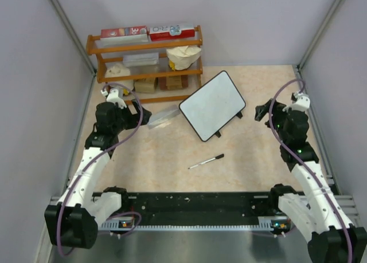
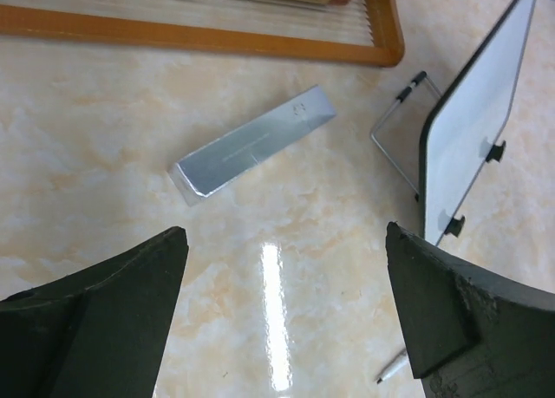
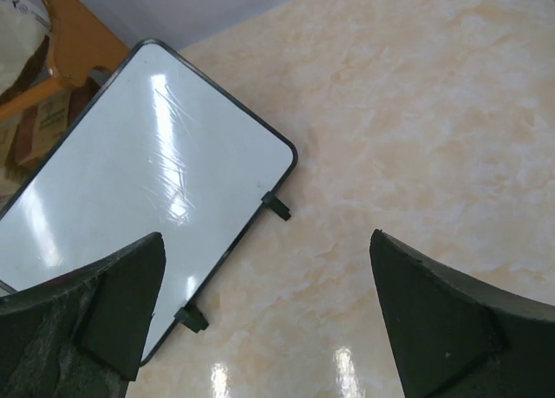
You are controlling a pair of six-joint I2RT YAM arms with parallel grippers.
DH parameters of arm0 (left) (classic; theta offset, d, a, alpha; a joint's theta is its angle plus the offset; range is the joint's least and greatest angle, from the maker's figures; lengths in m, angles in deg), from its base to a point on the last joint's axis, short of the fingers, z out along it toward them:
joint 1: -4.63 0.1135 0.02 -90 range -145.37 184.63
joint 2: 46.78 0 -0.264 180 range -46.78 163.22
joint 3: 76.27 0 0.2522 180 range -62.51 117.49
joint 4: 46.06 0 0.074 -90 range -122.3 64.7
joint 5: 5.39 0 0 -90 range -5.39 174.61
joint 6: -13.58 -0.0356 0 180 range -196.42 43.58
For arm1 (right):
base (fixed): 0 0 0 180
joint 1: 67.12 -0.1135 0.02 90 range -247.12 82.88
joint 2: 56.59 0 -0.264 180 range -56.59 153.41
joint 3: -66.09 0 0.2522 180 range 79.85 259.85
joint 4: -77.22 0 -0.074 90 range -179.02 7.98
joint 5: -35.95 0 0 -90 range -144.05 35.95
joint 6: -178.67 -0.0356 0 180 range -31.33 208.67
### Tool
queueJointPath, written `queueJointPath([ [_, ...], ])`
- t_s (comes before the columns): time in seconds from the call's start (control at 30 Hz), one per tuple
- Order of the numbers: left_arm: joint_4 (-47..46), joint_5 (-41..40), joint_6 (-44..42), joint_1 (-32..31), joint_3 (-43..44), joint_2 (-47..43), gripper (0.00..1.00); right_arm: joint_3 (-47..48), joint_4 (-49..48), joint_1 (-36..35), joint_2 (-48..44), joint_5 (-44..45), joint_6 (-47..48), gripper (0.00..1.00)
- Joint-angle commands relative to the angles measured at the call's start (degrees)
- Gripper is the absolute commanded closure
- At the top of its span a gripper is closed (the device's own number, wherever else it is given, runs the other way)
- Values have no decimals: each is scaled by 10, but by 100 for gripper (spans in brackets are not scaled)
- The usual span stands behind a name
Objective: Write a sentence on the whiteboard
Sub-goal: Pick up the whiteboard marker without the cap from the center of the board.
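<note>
My left gripper swings back, across and down onto the marker's white body [image 1: 199,164] [image 2: 395,366] next, since that lies below and to its right in the top view.
The whiteboard [image 1: 212,105] stands tilted on its black feet at mid table, its white face blank; no sentence shows on it. It also shows in the right wrist view [image 3: 147,194] and edge-on in the left wrist view [image 2: 473,129]. A marker pen [image 1: 206,161] lies on the table in front of it; its tip shows in the left wrist view [image 2: 392,368]. My left gripper [image 1: 140,115] is open and empty, left of the board. My right gripper [image 1: 261,111] is open and empty, right of the board.
A wooden shelf [image 1: 146,65] with boxes and bags stands at the back left. A clear plastic box [image 1: 163,116] lies between the shelf and the board, seen also in the left wrist view [image 2: 251,142]. Grey walls enclose the table.
</note>
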Motion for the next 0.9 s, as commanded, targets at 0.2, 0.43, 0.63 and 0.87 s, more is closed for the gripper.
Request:
queueJointPath([
  [0.2, -5, 35, -79, -115, -16, -1, 1, 90, 72, 3, 142, -136, 11, 1],
  [0.43, 37, -55, -151, -359, 84, 163, 4, 75, 89, 2, 188, -178, 2, 1],
  [0.63, 101, -110, -175, -504, 201, 339, 10, 50, 96, 3, 176, -166, -11, 1],
  [0.87, 88, -127, -160, -545, 194, 407, 30, 40, 99, 3, 168, -168, -12, 1],
])
